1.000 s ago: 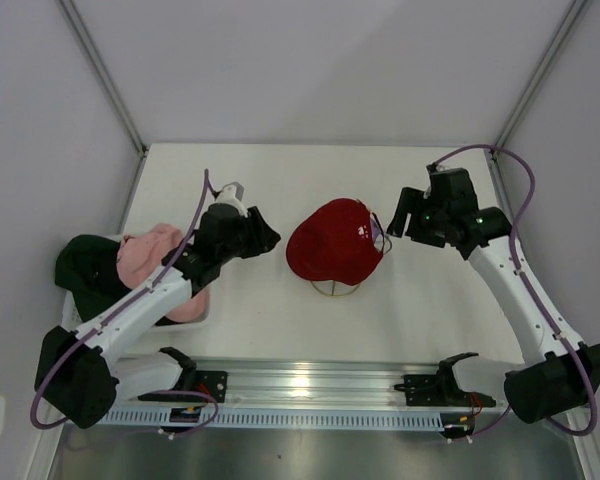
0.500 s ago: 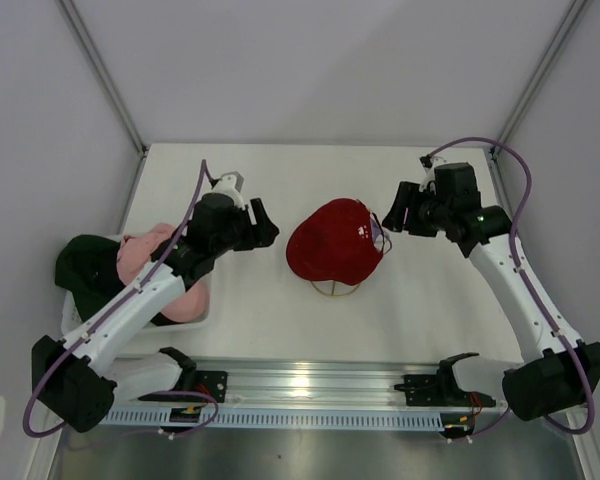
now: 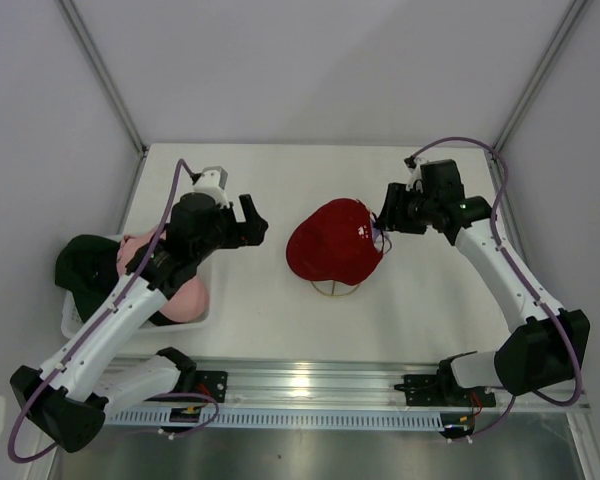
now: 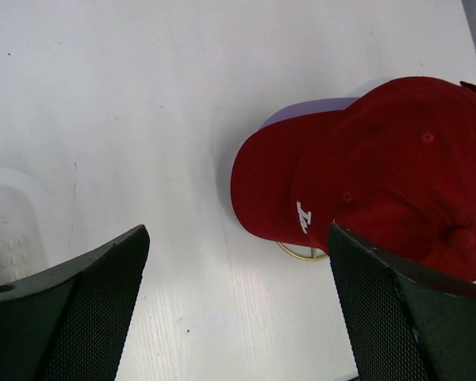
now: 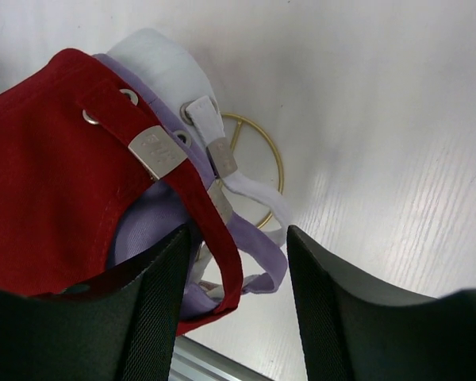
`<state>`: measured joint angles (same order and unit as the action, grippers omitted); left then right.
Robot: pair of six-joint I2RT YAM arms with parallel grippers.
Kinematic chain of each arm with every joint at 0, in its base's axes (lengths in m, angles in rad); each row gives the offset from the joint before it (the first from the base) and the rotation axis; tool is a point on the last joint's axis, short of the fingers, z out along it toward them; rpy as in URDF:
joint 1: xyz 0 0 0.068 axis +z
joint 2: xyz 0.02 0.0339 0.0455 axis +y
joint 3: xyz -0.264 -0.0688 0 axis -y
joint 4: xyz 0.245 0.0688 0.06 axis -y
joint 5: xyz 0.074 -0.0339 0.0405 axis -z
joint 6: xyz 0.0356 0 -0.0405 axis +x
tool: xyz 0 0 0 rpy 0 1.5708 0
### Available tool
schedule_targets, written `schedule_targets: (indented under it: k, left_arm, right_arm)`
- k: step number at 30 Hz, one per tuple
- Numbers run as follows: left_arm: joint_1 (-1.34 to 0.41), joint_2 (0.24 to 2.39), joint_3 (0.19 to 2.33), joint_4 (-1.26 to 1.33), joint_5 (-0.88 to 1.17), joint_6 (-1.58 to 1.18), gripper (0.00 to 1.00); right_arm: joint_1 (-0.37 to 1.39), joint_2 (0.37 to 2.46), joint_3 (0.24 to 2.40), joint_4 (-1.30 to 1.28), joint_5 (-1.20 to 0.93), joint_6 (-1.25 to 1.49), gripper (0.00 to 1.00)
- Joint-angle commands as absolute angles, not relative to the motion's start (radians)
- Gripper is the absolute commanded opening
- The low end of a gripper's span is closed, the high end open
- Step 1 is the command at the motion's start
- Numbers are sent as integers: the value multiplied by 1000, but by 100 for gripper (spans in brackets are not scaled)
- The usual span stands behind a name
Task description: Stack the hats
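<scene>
My left gripper is to move below and to the left in the top view next, and down onto the pink cap, which lies there and is still unstacked.
A red cap [image 3: 335, 242] sits on top of a lavender cap on the gold wire stand [image 3: 335, 291] at mid table. The lavender brim [image 4: 309, 111] peeks out from under the red one. A pink cap [image 3: 145, 252] and a dark green cap [image 3: 83, 268] lie at the left in the white tray. Black fabric shows under the pink cap. My left gripper [image 3: 257, 222] is open and empty, left of the red cap [image 4: 381, 175]. My right gripper [image 3: 382, 222] is open at the cap's back. The red strap [image 5: 214, 238] and lavender strap [image 5: 258, 242] lie between its fingers.
The white tray [image 3: 205, 312] stands at the left table edge, and its corner shows in the left wrist view [image 4: 8, 230]. A white strap and pale fabric [image 5: 163, 63] show under the lavender cap. A metal rail [image 3: 300, 385] runs along the near edge.
My left arm has moved up, still left of the red cap. My right gripper has moved left, closer to the cap's back straps.
</scene>
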<state>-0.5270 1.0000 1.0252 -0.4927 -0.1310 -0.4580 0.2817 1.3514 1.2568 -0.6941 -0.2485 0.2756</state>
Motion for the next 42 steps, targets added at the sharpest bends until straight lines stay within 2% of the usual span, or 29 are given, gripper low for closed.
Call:
schedule_targets:
  k: [1,8,17,21,22,26,27,33,36,42]
  left_arm:
    - [-520,985,1057,-525,-158,-431,96]
    - [-505,974,1104,-569,-175,-408,99]
    - [-485,945,1097,-598,-196,-399,99]
    - [-479,922,1098,-612,-196,-399,99]
    - [-473,919,1112,-621,-207,-397,100]
    - [-442,923,1166,-727,-268,-387,99]
    - [-433,939,1220,-756,-287,-380,100]
    - [-391,974,1310,-931,-516,-319,98]
    - [-370,983,1298,-966,-586,-296,97]
    - [-331,1026,1224,-979,-597,-313,91]
  right_arm:
    - [290,1373,1270,-660,-224,253,55]
    - [291,1482,1282,-689,-166,284,44]
    - [291,1562,1315,-732,-173,282,43]
    - [291,1569,1396,-811,-160,282,59]
    - [291,1559,1417,-848,-152,282,70]
    - [288,1510,1509,-919,-117,290,89]
    - [282,1500,1541,-933,-117,294,97]
    - [261,1425,1598,-1006,-110,313,99]
    - [232,1382,1612,-1005,-196,318,100]
    - [207,1324,1661,-976,-233,328,100]
